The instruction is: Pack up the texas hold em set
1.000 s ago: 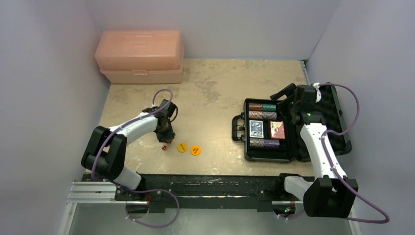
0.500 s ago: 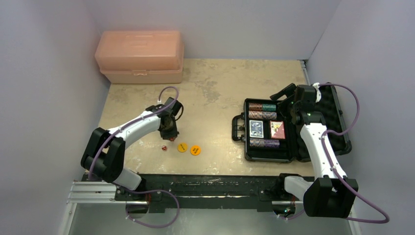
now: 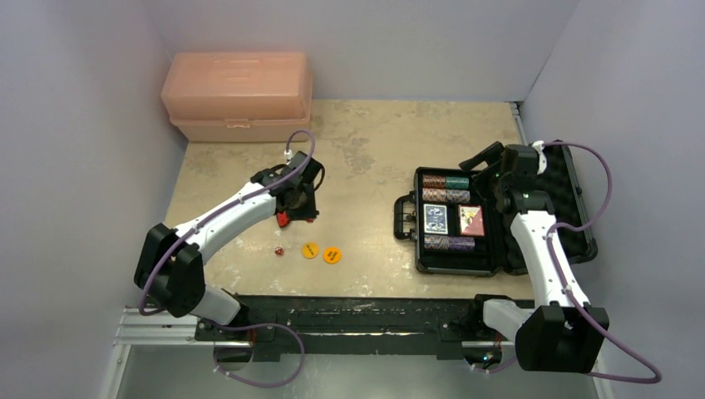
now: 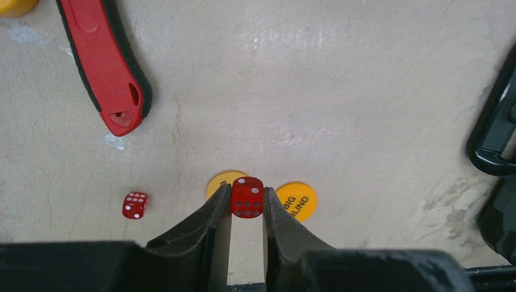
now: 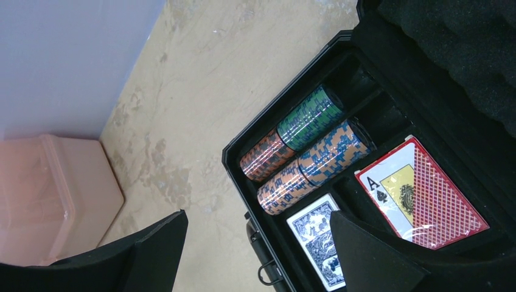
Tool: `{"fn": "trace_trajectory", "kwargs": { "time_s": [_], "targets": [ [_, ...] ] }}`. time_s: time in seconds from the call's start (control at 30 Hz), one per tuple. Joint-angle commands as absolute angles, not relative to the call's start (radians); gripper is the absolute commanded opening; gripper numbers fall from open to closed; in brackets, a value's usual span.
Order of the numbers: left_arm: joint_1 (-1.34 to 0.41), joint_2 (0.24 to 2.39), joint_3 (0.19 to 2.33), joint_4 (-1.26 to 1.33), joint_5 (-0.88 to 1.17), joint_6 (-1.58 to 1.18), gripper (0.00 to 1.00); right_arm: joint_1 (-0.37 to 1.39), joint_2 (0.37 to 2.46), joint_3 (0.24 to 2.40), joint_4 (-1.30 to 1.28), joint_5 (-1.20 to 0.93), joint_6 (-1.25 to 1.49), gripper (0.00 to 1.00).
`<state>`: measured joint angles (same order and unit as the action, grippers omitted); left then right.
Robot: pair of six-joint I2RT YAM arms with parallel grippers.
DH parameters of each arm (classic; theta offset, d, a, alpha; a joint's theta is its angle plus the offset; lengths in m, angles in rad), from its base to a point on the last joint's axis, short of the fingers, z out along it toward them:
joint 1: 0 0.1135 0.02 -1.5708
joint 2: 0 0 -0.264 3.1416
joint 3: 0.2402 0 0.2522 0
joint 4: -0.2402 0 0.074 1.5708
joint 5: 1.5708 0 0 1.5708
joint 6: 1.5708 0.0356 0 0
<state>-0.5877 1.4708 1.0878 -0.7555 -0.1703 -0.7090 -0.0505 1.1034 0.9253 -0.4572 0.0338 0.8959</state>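
The case [image 3: 459, 269] lies to the red die's right in the top view, so my left gripper needs to carry the die across and down into the gap between the decks.
My left gripper [image 4: 247, 205] is shut on a red die [image 4: 247, 196], held off the table at its fingertips. In the top view the left gripper [image 3: 297, 208] hangs just behind a second red die [image 3: 278, 250] and two orange discs [image 3: 309, 249], [image 3: 332, 254]. That die [image 4: 134, 205] and the "BIG BLIND" disc [image 4: 297, 201] lie below on the table. The black case [image 3: 459, 269] lies open at the right with striped chips [image 5: 304, 152], a blue deck [image 5: 313, 240] and a red deck [image 5: 420, 194] inside. Over its far end my right gripper [image 5: 258, 219] is open and empty.
A peach plastic toolbox [image 3: 239, 96] stands at the back left corner. A red utility knife [image 4: 106, 67] lies on the table under the left arm, with a yellow object [image 4: 12, 5] beside it. The case's foam-lined lid [image 3: 574, 208] lies flat toward the right wall.
My left gripper has closed on a die, lifted it, and moved back and to the right, away from the discs. The right arm has stayed still.
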Motion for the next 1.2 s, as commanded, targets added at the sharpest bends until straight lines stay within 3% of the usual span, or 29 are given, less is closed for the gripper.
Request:
{"fn": "trace_trajectory", "kwargs": {
  "time_s": [0.0, 1.17],
  "targets": [
    [-0.606, 1.485, 1.183, -0.720, -0.114, -0.666, 0.00, -0.044, 1.060, 0.961, -0.463, 0.032, 0.880, 0.91],
    [-0.819, 2.094, 1.962, -0.654, 0.217, -0.811, 0.00, -0.044, 0.877, 1.177, -0.700, 0.193, 0.887, 0.92]
  ]
}}
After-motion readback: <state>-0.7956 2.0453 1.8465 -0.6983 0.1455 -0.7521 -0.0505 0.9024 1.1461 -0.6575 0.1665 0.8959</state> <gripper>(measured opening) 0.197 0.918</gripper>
